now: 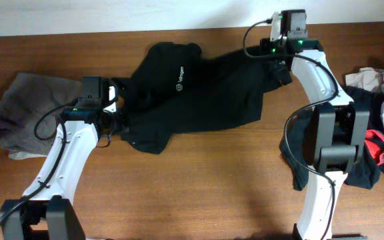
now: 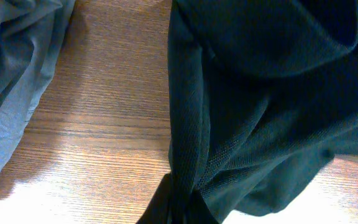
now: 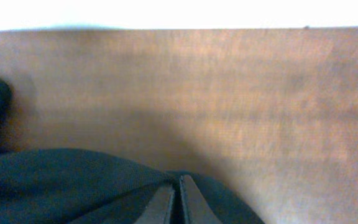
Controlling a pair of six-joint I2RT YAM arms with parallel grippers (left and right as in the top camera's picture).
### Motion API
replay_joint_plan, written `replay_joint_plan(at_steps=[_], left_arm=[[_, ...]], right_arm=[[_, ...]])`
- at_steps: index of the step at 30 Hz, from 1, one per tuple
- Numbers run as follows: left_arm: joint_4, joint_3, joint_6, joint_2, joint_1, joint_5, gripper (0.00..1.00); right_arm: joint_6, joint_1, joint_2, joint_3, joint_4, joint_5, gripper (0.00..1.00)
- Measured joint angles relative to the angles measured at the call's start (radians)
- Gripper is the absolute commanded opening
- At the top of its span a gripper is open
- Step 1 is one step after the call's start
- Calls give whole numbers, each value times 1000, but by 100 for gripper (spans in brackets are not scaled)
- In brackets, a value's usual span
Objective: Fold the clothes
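Note:
The left gripper moves toward the grey garment next and lets go of the black cloth's edge on the bare table beside it, since the cloth bunches into its fingers.
A black T-shirt (image 1: 199, 93) with a small white chest logo (image 1: 180, 77) lies stretched across the middle of the wooden table. My left gripper (image 1: 117, 121) is shut on its lower left edge; in the left wrist view the black cloth (image 2: 241, 93) bunches into the jaws (image 2: 182, 214). My right gripper (image 1: 282, 70) is shut on the shirt's far right corner; in the right wrist view the fingers (image 3: 178, 193) pinch the black cloth (image 3: 55, 186).
A grey garment (image 1: 29, 110) lies crumpled at the left, also in the left wrist view (image 2: 11, 68). Beige cloth (image 1: 375, 79), a red and black garment (image 1: 382, 150) and a dark garment (image 1: 299, 167) lie at the right by the right arm's base.

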Motion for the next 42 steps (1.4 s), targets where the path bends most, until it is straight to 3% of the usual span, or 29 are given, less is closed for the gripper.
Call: replay_joint_plan(at_steps=[1, 3, 7, 9, 13, 17, 21, 23, 35, 37, 39, 42], left_arm=[[2, 0, 0, 0, 0, 0, 1], [2, 0, 0, 0, 0, 0, 2], [0, 0, 0, 0, 0, 0, 2], [0, 0, 0, 0, 0, 0, 1], [-1, 0, 0, 0, 0, 0, 1], [1, 0, 0, 0, 0, 0, 2], [2, 0, 0, 0, 0, 0, 2], [3, 0, 0, 0, 0, 0, 1], [6, 0, 0, 0, 0, 0, 2], [8, 0, 0, 0, 0, 0, 2], [9, 0, 0, 0, 0, 0, 2], [9, 0, 0, 0, 0, 0, 2]], right_arm=[[0, 0, 0, 1, 19, 0, 23], [0, 0, 0, 1, 44, 0, 66], [-3, 0, 0, 2, 68, 4, 95], [-7, -1, 0, 2, 29, 4, 99], [-11, -1, 0, 8, -147, 6, 95], [-11, -1, -13, 17, -458, -13, 86], [6, -1, -47, 12, -655, -24, 67], [13, -1, -60, -5, -662, -40, 62], [45, -1, -69, -284, -470, -196, 61], [62, -1, -79, -307, -428, -209, 50], [73, -1, -87, -333, -383, -223, 24], [85, -1, -89, -360, -375, -250, 7]])
